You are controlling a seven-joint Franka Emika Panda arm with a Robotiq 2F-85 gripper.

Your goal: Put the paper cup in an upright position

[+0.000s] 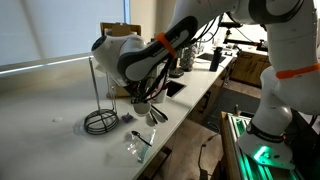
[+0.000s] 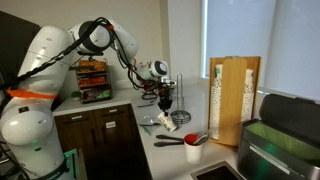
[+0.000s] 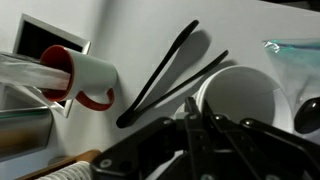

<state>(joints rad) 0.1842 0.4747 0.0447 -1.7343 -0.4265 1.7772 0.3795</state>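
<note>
The paper cup still leans, so next I should tilt my gripper out of its slant and bring the cup's base down onto the white counter beside the clear wrapper, then release it.
In the wrist view the paper cup (image 3: 240, 95) shows as a pale round cup with its grey inside facing the camera, on the white counter. My gripper (image 3: 197, 105) has its two dark fingers close together over the cup's left rim, pinching the wall between them. In both exterior views the gripper (image 1: 143, 100) (image 2: 165, 102) points down just above the counter, and the cup under it shows clearly below the fingers.
A white mug with red inside and handle (image 3: 85, 75) stands upright near two black utensils (image 3: 165, 68). A clear plastic wrapper (image 3: 295, 52) lies beside the cup. A wire stand (image 1: 99, 120) and a tall tan box (image 2: 236, 98) stand on the counter.
</note>
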